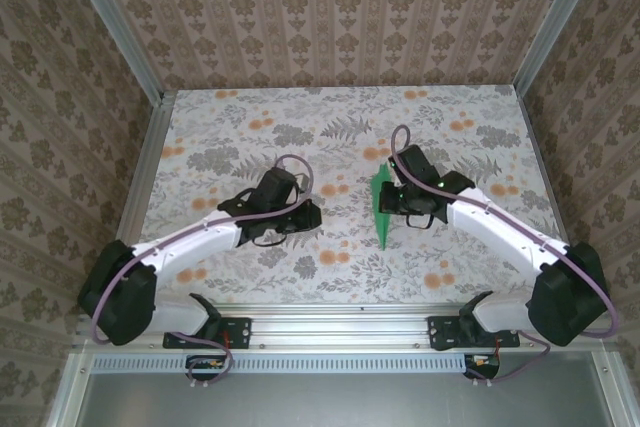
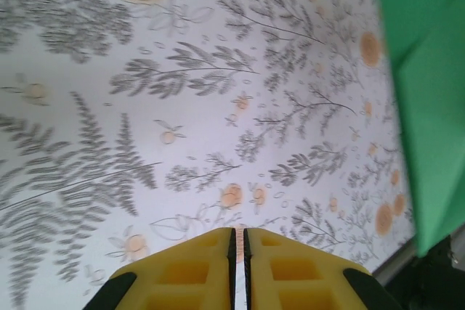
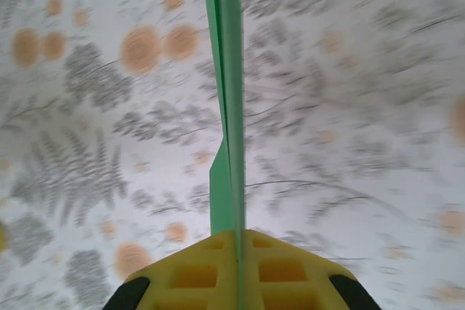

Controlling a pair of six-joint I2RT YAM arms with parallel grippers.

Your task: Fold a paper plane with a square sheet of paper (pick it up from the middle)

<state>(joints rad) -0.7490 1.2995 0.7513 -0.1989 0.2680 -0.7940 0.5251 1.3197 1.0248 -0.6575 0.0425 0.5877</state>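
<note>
I should next swing and turn the paper in my right gripper toward my left gripper's side, then lower and release it, as bare floral cloth lies below.
The bright-green paper (image 1: 380,209) is folded into a narrow pointed shape and stands on edge a little above the table's middle. My right gripper (image 1: 391,201) is shut on it. In the right wrist view the paper (image 3: 229,70) runs edge-on straight out from between the yellow jaws of that gripper (image 3: 238,241). My left gripper (image 1: 312,215) hovers to the left of the paper, apart from it. In the left wrist view its jaws (image 2: 238,241) stand almost together with a thin slit and nothing between them. The green paper (image 2: 429,107) is at that view's right edge.
The table has a floral cloth (image 1: 300,137) and is walled by patterned panels on three sides. A metal rail (image 1: 340,319) runs along the near edge, where both arm bases sit.
</note>
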